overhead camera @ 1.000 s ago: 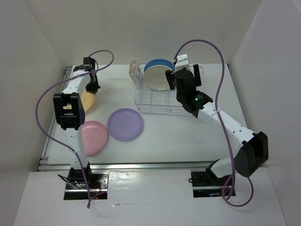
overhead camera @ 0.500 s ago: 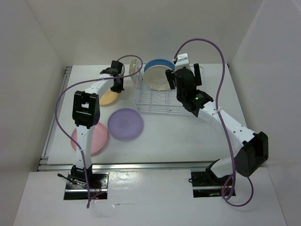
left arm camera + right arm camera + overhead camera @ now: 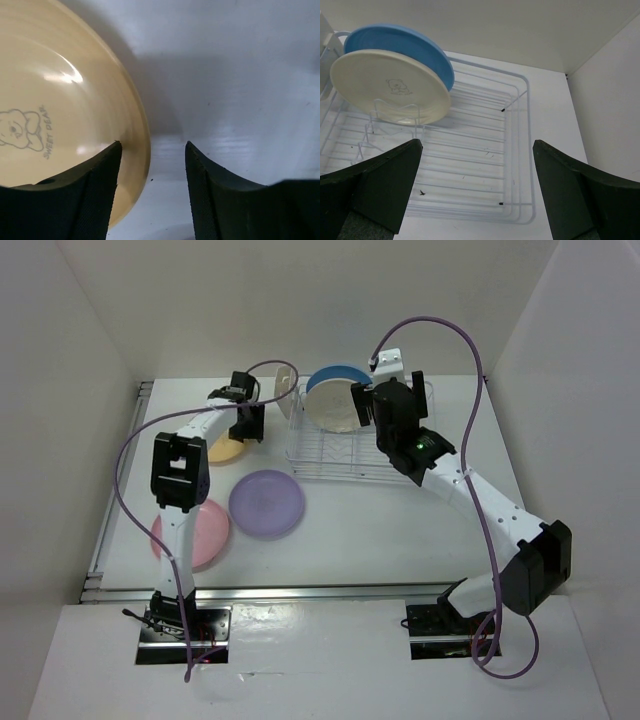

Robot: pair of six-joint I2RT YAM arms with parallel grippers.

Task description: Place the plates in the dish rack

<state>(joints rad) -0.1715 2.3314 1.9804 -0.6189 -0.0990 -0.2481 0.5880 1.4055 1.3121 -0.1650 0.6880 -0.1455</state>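
Observation:
I should next raise my left gripper over the yellow-orange plate (image 3: 226, 449) and bring it down onto the plate's rim farthest from the rack (image 3: 322, 464), because the cutlery cup is close by.
A yellow-orange plate (image 3: 226, 449) (image 3: 55, 115) lies on the table left of the dish rack (image 3: 322, 464) (image 3: 528, 165). My left gripper (image 3: 250, 428) (image 3: 152, 150) hangs open at the plate's right rim, which reaches a little way into the gap beside the left finger. A blue plate (image 3: 335, 375) (image 3: 405, 42) and a cream plate (image 3: 333, 410) (image 3: 390, 85) stand upright in the rack's far end. Above the rack's bare part, my right gripper (image 3: 388, 405) (image 3: 477, 143) is wide open with nothing in it. The purple plate (image 3: 266, 503) and the pink plate (image 3: 200, 530) lie flat nearer the front.
A cream cutlery cup (image 3: 284, 388) hangs on the rack's left end, close to my left gripper. White walls enclose the table at the back and both sides. The left arm's purple cable (image 3: 130, 455) loops above the table's left part.
The left arm carried the yellow-orange plate from the far left toward the rack, lowered it, and its jaws have opened off it. The right arm barely moved.

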